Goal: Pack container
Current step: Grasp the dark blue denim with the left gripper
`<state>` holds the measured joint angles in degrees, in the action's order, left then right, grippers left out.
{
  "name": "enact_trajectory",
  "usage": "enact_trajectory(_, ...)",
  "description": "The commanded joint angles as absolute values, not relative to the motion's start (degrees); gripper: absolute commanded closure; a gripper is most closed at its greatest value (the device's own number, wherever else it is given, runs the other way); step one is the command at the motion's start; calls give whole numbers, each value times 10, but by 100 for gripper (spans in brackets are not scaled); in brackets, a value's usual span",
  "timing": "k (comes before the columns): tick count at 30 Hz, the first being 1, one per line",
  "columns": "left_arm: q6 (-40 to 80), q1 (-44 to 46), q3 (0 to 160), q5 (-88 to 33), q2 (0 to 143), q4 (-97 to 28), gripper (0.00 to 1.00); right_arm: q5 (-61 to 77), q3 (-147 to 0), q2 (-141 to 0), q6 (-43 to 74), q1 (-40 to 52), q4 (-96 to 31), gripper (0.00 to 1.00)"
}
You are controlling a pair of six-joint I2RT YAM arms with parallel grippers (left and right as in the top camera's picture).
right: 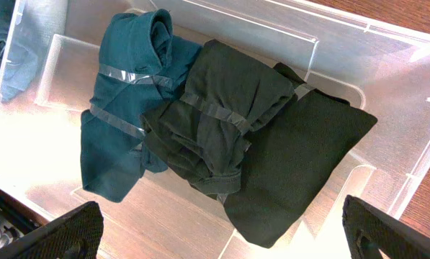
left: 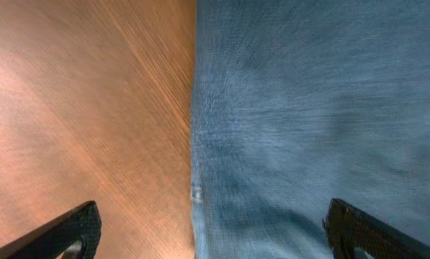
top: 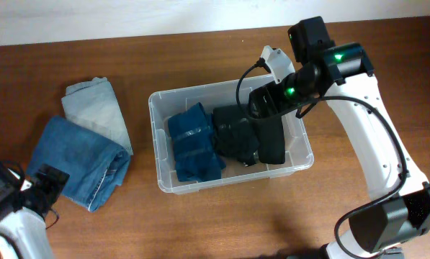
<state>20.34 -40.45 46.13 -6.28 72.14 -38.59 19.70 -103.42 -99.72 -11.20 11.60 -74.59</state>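
Observation:
The blue jeans' edge (left: pixel 199 200) runs between the open fingers of my left gripper, so I will next lower my left gripper onto that edge and close it.
The clear container (top: pixel 159 108) stands mid-table and holds a folded teal garment (top: pixel 194 147), a dark rolled garment (top: pixel 235 133) and a flat black one (top: pixel 272 140). My right gripper (top: pixel 258 101) hovers over the container's right half, open and empty. In the right wrist view (right: pixel 218 234) its fingers spread wide above the teal (right: pixel 121 108), dark (right: pixel 222 122) and black (right: pixel 301 165) garments inside the container (right: pixel 387 43). My left gripper (top: pixel 49 180) is open at the lower left, at the edge of folded blue jeans (top: pixel 81 162). The left wrist view (left: pixel 215 234) shows it straddling the jeans' edge (left: pixel 315 108).
A lighter folded pair of jeans (top: pixel 96 108) lies behind the blue pair, left of the container. Bare wooden tabletop (left: pixel 78 108) shows beside the jeans. A white wall runs along the table's far edge.

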Motion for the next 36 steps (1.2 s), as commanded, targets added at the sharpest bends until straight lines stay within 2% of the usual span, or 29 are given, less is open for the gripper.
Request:
enact_trajectory(1,155,-418,447,-155,795,-352,1,192,-1033,-998,-118,115,-745,1)
enact_trajectory(9,156,-420,447,-204,939,-299,1,183,-1020,-998,-120,115,-739,1)
enact_trajectory(14,134,-420,447,-281,996,-236,1,183,-1016,-998,-120,115,-737,1)
enact_trajectory(16,131,-420,447,-297,1001,-225,10,183,-1016,-998,-120,115,-736,1)
enact_trajectory(21,118,-420,447,-309,1001,-215,47,183,-1016,-998,-120,115,-736,1)
enact_trajectory(29,118,-420,447,-309,1001,-212,76,183,-1016,-998,-120,116,-736,1)
enact_trajectory(33,118,-420,447,-312,995,-214,97,184,-1016,-998,-120,115,-736,1)
enact_trajectory(36,118,-420,447,-323,969,-215,99,183,-1016,-998,-120,115,-735,1)
